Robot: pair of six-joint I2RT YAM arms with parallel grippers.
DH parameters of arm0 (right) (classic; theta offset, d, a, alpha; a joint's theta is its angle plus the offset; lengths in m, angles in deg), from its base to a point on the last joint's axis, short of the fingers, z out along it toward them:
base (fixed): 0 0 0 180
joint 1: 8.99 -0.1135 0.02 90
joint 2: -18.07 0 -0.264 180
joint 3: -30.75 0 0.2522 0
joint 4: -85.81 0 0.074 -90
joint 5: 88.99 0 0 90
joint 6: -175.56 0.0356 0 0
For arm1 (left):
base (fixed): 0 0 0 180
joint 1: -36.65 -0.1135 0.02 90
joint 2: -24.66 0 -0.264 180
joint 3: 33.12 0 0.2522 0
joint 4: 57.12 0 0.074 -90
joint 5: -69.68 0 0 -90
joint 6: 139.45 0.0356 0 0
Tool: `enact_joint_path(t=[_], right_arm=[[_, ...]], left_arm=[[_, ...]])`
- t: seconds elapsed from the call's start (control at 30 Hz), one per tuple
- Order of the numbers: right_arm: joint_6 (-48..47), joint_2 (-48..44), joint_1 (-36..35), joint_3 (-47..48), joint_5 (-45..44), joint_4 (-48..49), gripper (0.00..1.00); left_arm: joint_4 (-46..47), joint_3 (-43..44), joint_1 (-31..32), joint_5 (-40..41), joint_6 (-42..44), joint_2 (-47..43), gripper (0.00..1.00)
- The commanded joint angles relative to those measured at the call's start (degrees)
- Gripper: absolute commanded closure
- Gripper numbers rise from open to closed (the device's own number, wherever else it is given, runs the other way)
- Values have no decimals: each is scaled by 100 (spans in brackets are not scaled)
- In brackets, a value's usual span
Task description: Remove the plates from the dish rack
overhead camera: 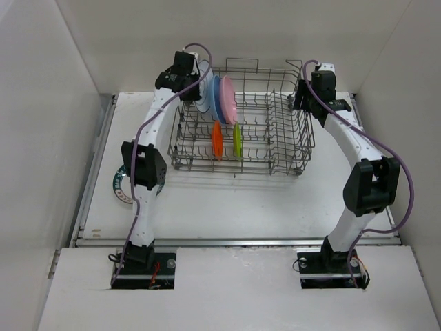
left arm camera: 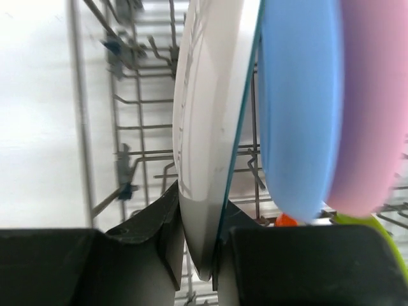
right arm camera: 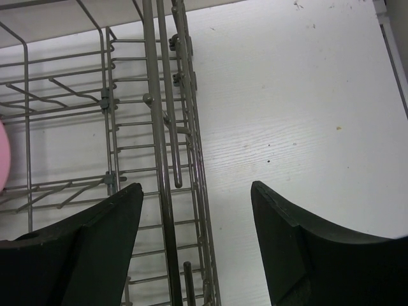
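I should lift the green-edged plate [left arm camera: 204, 127] with my left gripper next, swing back and tilt it flatter. Then I should lower it onto the dark-green-rimmed plate.
The grey wire dish rack [overhead camera: 234, 167] stands at the table's back centre. A white plate [overhead camera: 203, 95], a light blue plate [overhead camera: 216, 96] and a pink plate [overhead camera: 228, 98] stand upright in its back left. A small orange plate [overhead camera: 217, 140] and a yellow-green plate [overhead camera: 238, 140] stand in front of them. My left gripper [left arm camera: 201, 248] is shut on the rim of the green-edged white plate [left arm camera: 204, 127], beside the blue plate [left arm camera: 296, 108] and the pink plate [left arm camera: 373, 95]. My right gripper [right arm camera: 196, 191] is open and straddles the rack's right side frame [right arm camera: 159, 127].
A white plate with a dark green rim [overhead camera: 121, 187] lies flat on the table at the left, partly hidden by the left arm. White walls close in on the left, back and right. The table's front edge [overhead camera: 234, 241] runs ahead of the arm bases.
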Motion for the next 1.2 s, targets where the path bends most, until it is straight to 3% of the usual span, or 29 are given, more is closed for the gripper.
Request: enact_joint_path(t=[0.0, 0.2, 0.4, 0.5, 0.63, 0.73, 0.77, 0.83, 0.87, 0.97, 1.17], right_arm=[[11, 236, -40, 4, 112, -197, 26], [-42, 112, -40, -49, 112, -197, 26], [-95, 7, -40, 4, 112, -197, 22], [-95, -230, -40, 66, 112, -249, 21], [-147, -590, -207, 5, 165, -250, 16], [-261, -836, -444, 4, 165, -250, 14], [-262, -889, -523, 4, 165, -250, 13], [-419, -968, -839, 4, 60, -250, 13], [-420, -1056, -840, 4, 59, -250, 13], [-481, -1188, -1060, 4, 59, -250, 13], [-534, -1188, -1253, 4, 727, -303, 12]], left_arm=[[126, 726, 168, -163, 378, -1055, 100], [-155, 885, 116, 365, 730, -1669, 100], [-481, 280, -357, 174, 976, -2520, 100], [-876, -361, -814, -273, 1108, -3134, 100], [-1657, -1170, -2165, -1108, 1484, -3768, 100], [-2361, -1951, -2800, -1321, 1907, -4146, 100], [-2432, -2232, -3194, -1400, 2047, -4270, 100], [-2241, -3590, -3748, -1401, 2399, -4682, 100], [-2239, -3597, -3917, -1401, 2400, -4789, 100], [-2239, -4500, -4234, -1821, 2821, -4930, 100], [-2485, -5617, -4235, -2051, 3559, -4598, 100]])
